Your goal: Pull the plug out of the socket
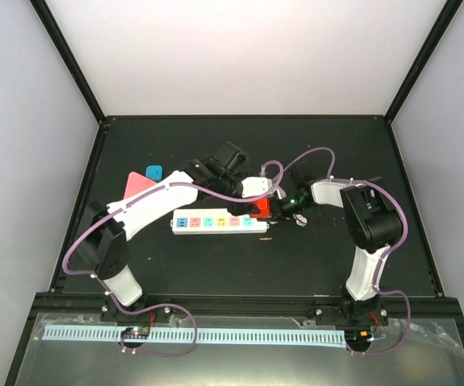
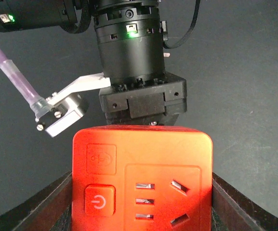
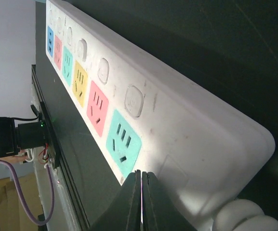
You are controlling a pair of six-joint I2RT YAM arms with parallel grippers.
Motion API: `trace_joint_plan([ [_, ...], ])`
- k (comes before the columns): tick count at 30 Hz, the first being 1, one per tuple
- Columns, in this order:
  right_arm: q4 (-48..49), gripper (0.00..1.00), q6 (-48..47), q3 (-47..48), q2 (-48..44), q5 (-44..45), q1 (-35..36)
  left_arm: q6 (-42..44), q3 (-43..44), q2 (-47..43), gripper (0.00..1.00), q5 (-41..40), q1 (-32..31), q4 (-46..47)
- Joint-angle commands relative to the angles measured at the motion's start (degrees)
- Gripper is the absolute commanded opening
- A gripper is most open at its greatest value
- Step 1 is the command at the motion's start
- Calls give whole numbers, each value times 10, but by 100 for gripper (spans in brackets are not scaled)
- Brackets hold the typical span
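Note:
The plug is off the power strip (image 3: 177, 120), so my left gripper should carry it to the left in the top view, down to the bare tabletop past the blue outlet, and let it go.
The socket (image 1: 219, 222) is a long white power strip with pastel outlet faces, lying mid-table. In the right wrist view the strip (image 3: 177, 120) has every visible outlet empty, and its white twisted cord (image 3: 244, 216) leaves the near end. My right gripper (image 3: 141, 175) is shut, its tips resting on the strip's end beside a teal outlet; it also shows in the top view (image 1: 280, 207). My left gripper (image 2: 141, 204) is shut on the plug (image 2: 141, 178), a red cube adapter with a power button. The plug (image 1: 262, 211) sits just above the strip's right end.
A pink flat piece (image 1: 139, 183) and a small blue piece (image 1: 154, 171) lie at the back left. The right arm's wrist (image 2: 134, 57) and a purple cable (image 2: 18, 79) sit close beyond the plug. Purple cables loop over the table's middle.

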Motion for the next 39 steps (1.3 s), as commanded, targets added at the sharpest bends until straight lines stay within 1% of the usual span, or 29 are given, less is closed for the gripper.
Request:
trace_joint_plan([
  [1, -20, 7, -19, -13, 13, 124, 2, 6, 30, -41, 23, 3, 15, -46],
  [5, -21, 10, -26, -10, -17, 111, 2, 10, 28, -70, 24, -29, 28, -105],
  [8, -17, 11, -29, -12, -38, 93, 3, 18, 8, -102, 24, -57, 42, -146],
  [16, -4, 14, -36, -10, -81, 55, 2, 35, -50, -193, 23, -89, 107, -233],
  [23, -6, 16, -46, -9, -112, 53, 2, 68, -90, -264, 23, -142, 161, -302],
  [28, -9, 16, -50, -8, -127, 59, 2, 82, -131, -297, 23, -214, 182, -351],
  [31, -12, 16, -54, -9, -131, 59, 3, 91, -162, -319, 23, -271, 187, -370],
  [39, -17, 16, -58, -6, -134, 61, 2, 140, -254, -371, 23, -416, 198, -391],
])
